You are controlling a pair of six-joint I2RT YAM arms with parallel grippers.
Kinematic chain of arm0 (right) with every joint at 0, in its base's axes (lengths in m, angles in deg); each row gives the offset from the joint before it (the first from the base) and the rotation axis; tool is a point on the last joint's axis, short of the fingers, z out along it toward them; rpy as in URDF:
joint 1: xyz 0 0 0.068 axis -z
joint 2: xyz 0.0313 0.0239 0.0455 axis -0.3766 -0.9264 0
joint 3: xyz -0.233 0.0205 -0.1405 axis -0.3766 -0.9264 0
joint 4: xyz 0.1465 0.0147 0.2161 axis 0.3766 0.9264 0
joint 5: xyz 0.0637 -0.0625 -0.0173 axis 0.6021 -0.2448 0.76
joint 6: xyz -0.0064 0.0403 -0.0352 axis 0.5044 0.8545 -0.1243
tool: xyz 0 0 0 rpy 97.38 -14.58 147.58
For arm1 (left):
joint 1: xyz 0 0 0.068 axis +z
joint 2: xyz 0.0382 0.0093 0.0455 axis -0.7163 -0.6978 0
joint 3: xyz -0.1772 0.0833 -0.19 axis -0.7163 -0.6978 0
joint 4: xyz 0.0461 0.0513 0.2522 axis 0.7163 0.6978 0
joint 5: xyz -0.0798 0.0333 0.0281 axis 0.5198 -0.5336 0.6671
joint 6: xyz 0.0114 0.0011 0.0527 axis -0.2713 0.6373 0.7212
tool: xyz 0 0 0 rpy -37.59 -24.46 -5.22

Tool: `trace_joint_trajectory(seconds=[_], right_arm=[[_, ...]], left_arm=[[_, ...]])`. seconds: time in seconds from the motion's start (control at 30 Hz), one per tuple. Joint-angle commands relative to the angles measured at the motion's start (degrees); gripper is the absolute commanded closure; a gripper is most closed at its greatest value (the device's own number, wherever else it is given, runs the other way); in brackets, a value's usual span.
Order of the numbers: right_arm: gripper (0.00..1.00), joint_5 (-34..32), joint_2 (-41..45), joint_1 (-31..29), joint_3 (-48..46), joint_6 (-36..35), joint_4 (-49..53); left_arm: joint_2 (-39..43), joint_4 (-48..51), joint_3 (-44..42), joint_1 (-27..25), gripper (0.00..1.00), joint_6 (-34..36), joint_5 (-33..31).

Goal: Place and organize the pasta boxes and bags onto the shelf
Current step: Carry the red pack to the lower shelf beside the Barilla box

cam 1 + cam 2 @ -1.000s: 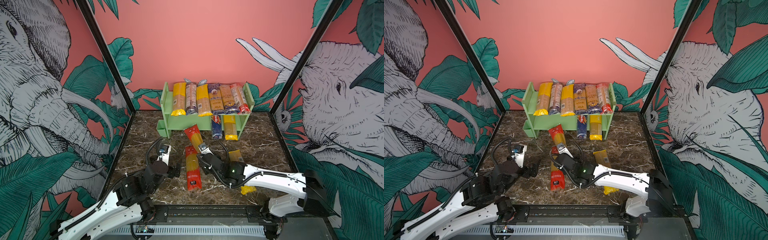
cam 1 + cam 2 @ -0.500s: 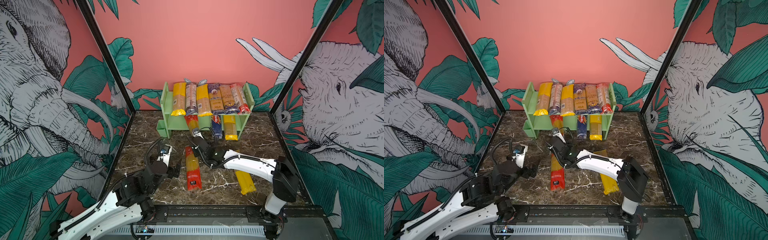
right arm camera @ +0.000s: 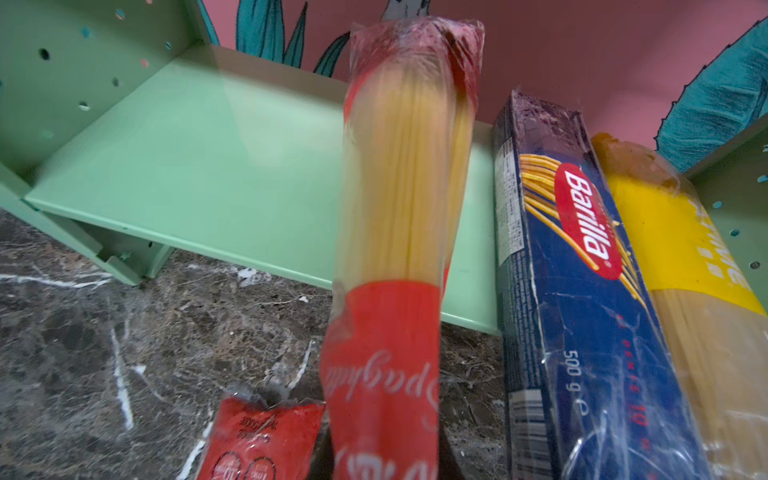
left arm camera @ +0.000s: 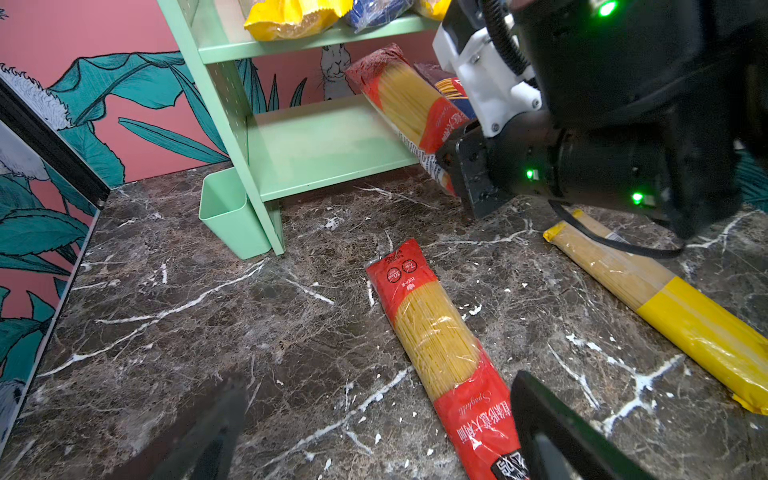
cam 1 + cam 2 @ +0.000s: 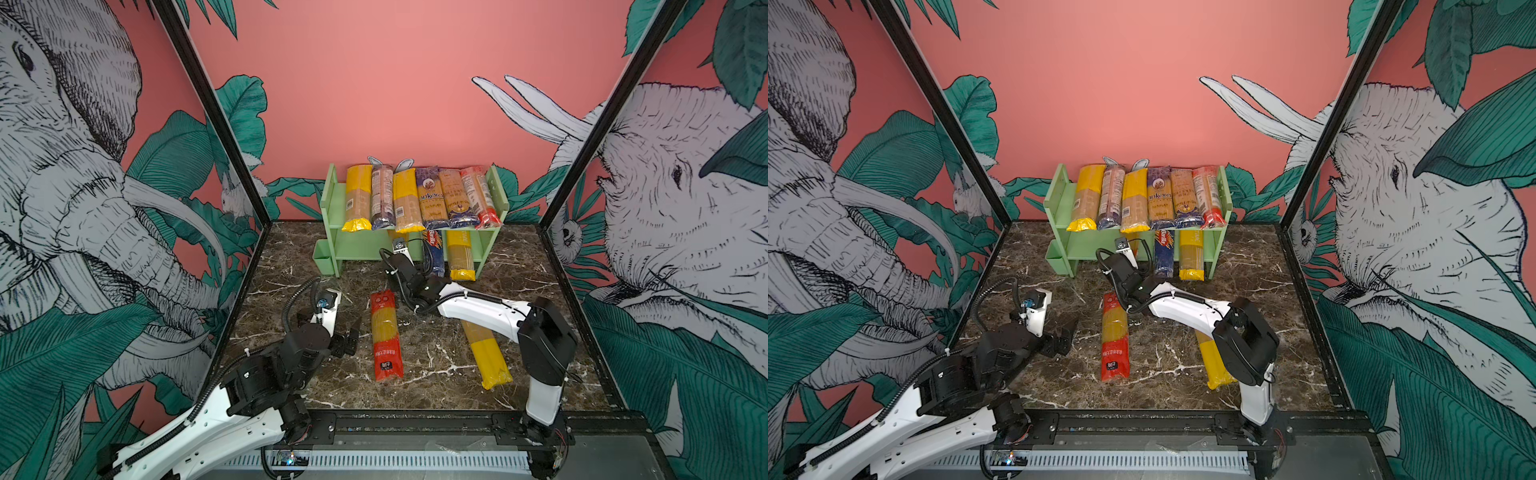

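The right gripper pushes outward and releases the spaghetti bag on the shelf's bare level (image 5: 414,238) (image 3: 475,268) beside the Barilla pack next. The bag's near end still juts past the shelf's front edge.
The pale green shelf (image 5: 332,199) stands at the back with several pasta packs (image 5: 415,199) across its top tier. Its lower tier holds the blue Barilla pack (image 3: 582,257) and a yellow-ended pack (image 3: 665,232). My right gripper (image 4: 457,166) is shut on a red-ended spaghetti bag (image 3: 403,199). The bag's far end reaches over the lower tier, just left of the Barilla pack. A second red-ended bag (image 5: 385,336) and a yellow-ended pack (image 5: 486,353) lie on the marble. My left gripper (image 5: 351,332) hangs open just left of the lying red-ended bag, holding nothing.
A little green cup (image 4: 230,212) hangs on the shelf's left side, low to the marble. The left half of the lower tier (image 3: 208,166) is bare. Black frame posts and patterned walls close in the table (image 5: 291,257) on both sides.
My right gripper has carried the red-ended bag from the middle of the table back to the shelf's lower tier, uncovering the yellow-ended pack. The left arm has stayed still.
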Motion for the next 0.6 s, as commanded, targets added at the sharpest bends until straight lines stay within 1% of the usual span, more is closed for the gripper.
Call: trace_joint_trajectory(seconds=[0.0, 0.23, 0.57], right_arm=[[1.00, -4.7, 0.9, 1.2, 2.7, 0.8, -11.1], [1.00, -3.1, -0.3, 3.2, 3.1, 1.8, -11.9], [1.00, -2.7, -3.3, 4.7, 4.7, 3.2, -12.1]], left_arm=[[0.4, 0.0, 1.6, -0.2, 0.01, 0.2, -1.1], [0.1, 0.3, 1.9, -0.2, 0.01, 0.2, -1.5], [1.7, 2.0, 1.9, -0.2, 0.01, -0.9, -3.1]])
